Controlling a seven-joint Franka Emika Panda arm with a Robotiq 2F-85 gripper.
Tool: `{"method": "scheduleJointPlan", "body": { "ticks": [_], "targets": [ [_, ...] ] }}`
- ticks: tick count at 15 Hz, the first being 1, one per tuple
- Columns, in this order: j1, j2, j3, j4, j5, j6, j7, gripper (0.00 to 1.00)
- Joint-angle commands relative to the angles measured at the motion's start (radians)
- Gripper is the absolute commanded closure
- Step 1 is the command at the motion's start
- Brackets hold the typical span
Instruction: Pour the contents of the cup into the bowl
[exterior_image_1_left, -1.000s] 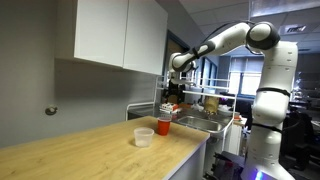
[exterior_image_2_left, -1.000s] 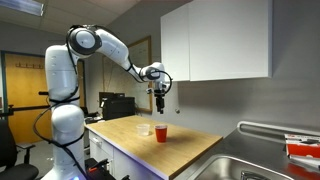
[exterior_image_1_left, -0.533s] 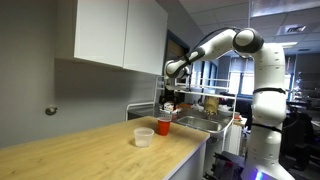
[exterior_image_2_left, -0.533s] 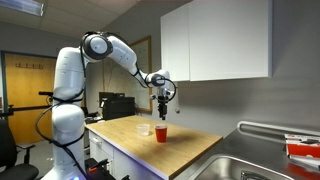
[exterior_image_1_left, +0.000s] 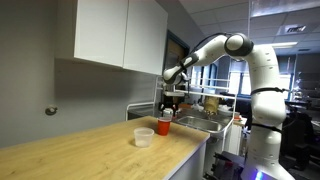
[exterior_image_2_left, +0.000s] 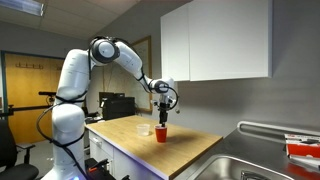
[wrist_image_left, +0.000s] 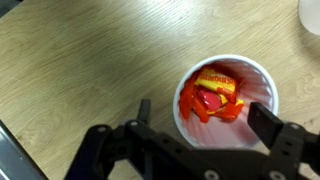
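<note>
The gripper will next go down, shifting to the left in the wrist view, over that side of the cup's rim (exterior_image_2_left: 165, 128) (wrist_image_left: 177, 107), because one finger still hangs over the opposite rim of the cup.
The red-orange cup (exterior_image_1_left: 163, 126) stands upright on the wooden counter, also seen in an exterior view (exterior_image_2_left: 160, 134). In the wrist view the cup (wrist_image_left: 225, 135) is seen from above, with red and yellow pieces (wrist_image_left: 213, 93) inside. The translucent whitish bowl (exterior_image_1_left: 143, 137) sits on the counter just beside the cup, also visible in an exterior view (exterior_image_2_left: 145, 129). My gripper (exterior_image_1_left: 168, 107) hangs directly above the cup, pointing down, as both exterior views show (exterior_image_2_left: 162, 118). In the wrist view the gripper (wrist_image_left: 205, 112) is open, its fingers on either side of the cup's rim.
The wooden counter (exterior_image_1_left: 90, 150) ends at a front edge near the cup. A steel sink (exterior_image_2_left: 250, 168) lies beyond the counter's end. White wall cabinets (exterior_image_1_left: 115, 35) hang above the counter. A whitish rim (wrist_image_left: 311, 12) shows in the wrist view's top right corner.
The arm has moved over and down, bringing the gripper from higher up to just above the cup. The cup and bowl have not moved.
</note>
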Motion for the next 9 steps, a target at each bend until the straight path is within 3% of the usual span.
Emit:
{"method": "scheduleJointPlan", "body": {
  "ticks": [1, 9],
  "targets": [
    [0.0, 0.028, -0.026, 0.025, 0.062, -0.024, -0.049, 0.0],
    [-0.019, 0.071, -0.062, 0.039, 0.103, -0.037, -0.089, 0.0]
  ]
}}
